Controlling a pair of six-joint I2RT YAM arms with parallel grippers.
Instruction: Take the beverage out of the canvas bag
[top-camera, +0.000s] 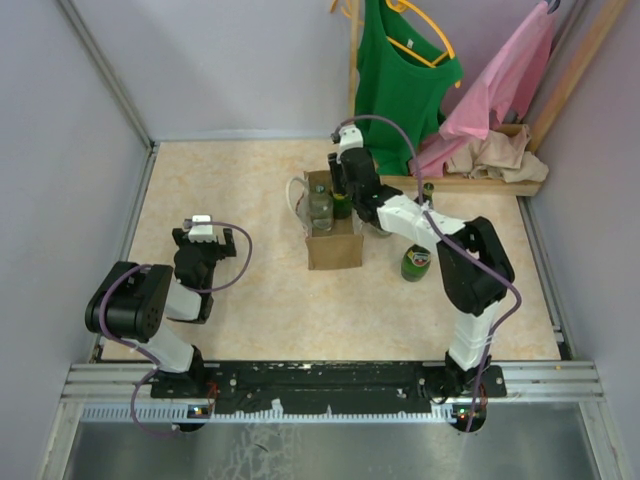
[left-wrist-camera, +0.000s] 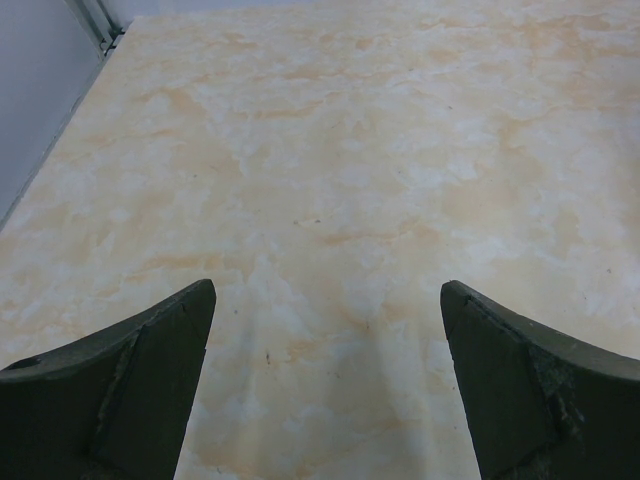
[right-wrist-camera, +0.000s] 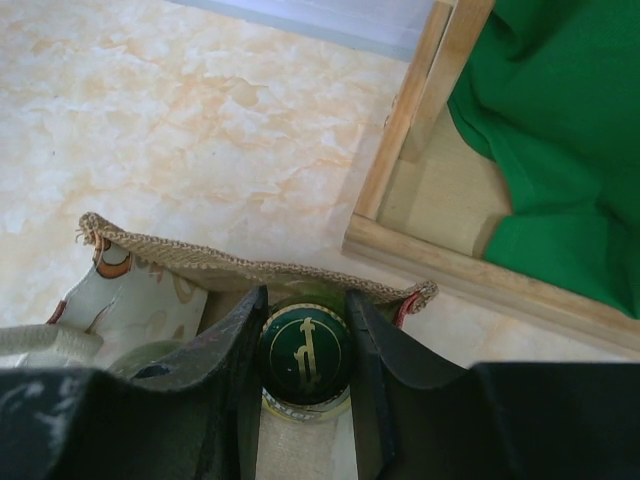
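The green bottle sits in the bag, so next my right gripper will lift it up, then lower it and release it on bare tabletop beside the bag.
The tan canvas bag stands mid-table with white handles on its left side. Inside it are a clear bottle and a green bottle. My right gripper reaches into the bag's top. In the right wrist view its fingers press on both sides of the green bottle's dark cap, just inside the bag's woven rim; the gripper is shut on it. My left gripper is open and empty over bare table at the left; it also shows in the left wrist view.
Another green bottle stands on the table right of the bag, under my right arm. A wooden rack base lies behind, with a green shirt, a pink garment and beige cloth.
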